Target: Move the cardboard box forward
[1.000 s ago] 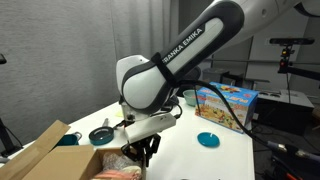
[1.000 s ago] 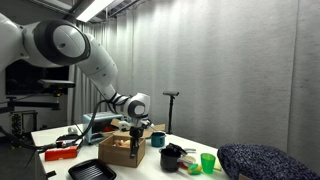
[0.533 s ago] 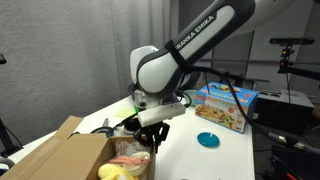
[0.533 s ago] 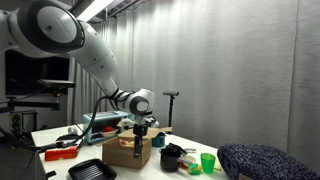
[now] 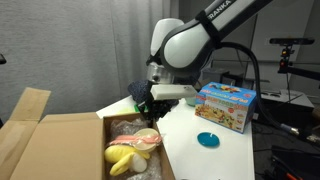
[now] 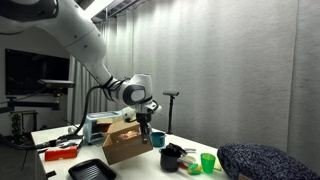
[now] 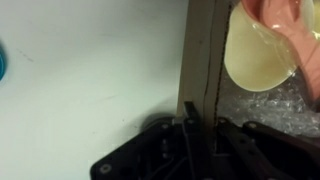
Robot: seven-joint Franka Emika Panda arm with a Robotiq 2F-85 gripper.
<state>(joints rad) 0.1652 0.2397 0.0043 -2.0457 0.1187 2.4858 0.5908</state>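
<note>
Next, my gripper will lower to the left in the wrist view, where open white tabletop lies below it, to level the tilted box and release the box's side.
The cardboard box (image 5: 50,140) is large, brown and open, with yellow and pink items (image 5: 130,152) inside. My gripper (image 5: 147,108) grips its far side wall. In an exterior view the box (image 6: 118,148) sits tilted, its gripped side raised under the gripper (image 6: 143,127). In the wrist view the box wall (image 7: 200,50) runs as a brown strip between my gripper's (image 7: 202,125) fingers. Pale yellow and pink items (image 7: 265,45) lie on bubble wrap inside.
A printed blue-and-red toy box (image 5: 228,104) stands at the back of the white table (image 5: 200,160), with a teal lid (image 5: 207,139) in front. A black tray (image 6: 88,170), black cup (image 6: 170,157), green cup (image 6: 207,161) and teal cup (image 6: 158,139) surround the box.
The arm has swung up and sideways with the box wall in its grip. The box has slid along the table and now sits tilted, gripped side raised.
</note>
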